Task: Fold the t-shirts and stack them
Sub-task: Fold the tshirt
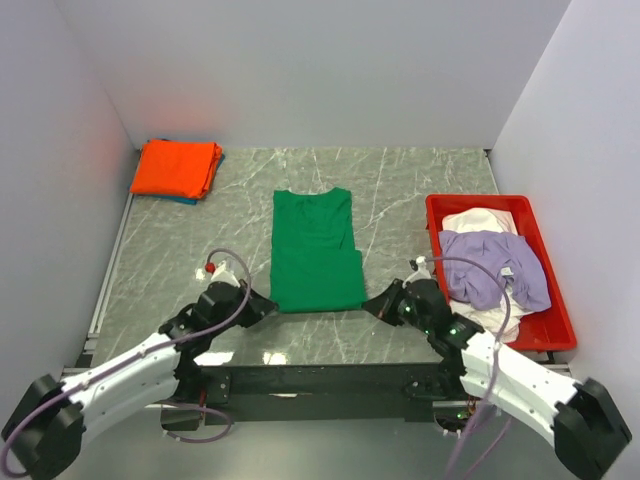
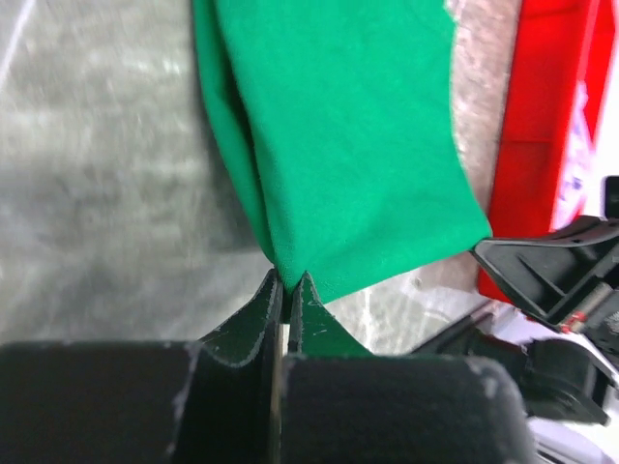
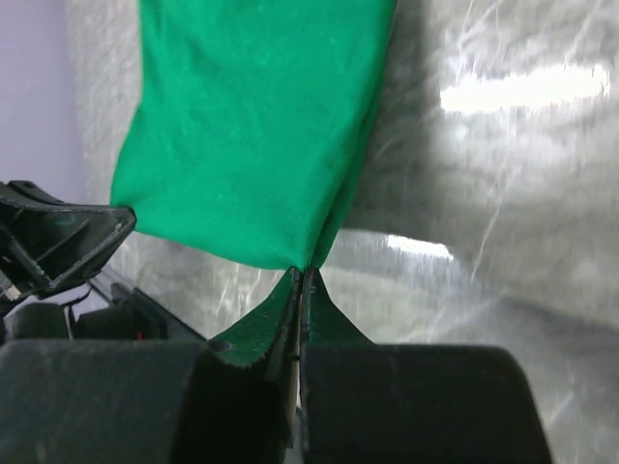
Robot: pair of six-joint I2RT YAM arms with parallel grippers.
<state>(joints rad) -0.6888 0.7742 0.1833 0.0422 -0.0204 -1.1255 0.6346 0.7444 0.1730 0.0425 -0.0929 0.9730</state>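
Observation:
The left gripper lifts its corner of the green t-shirt outward next, then lowers the corner at the t-shirt's collar end, since the t-shirt still lies long.
A bright green t-shirt lies as a long strip in the middle of the table, sleeves folded in. My left gripper is shut on its near left corner, seen in the left wrist view with the green cloth hanging from the tips. My right gripper is shut on the near right corner; the green cloth also shows there. A folded orange t-shirt lies on a blue one at the far left. A lilac t-shirt and a white one lie in the red tray.
The red plastic tray stands at the right, close to my right arm. White walls enclose the marble table on three sides. A small red-capped item sits near my left wrist.

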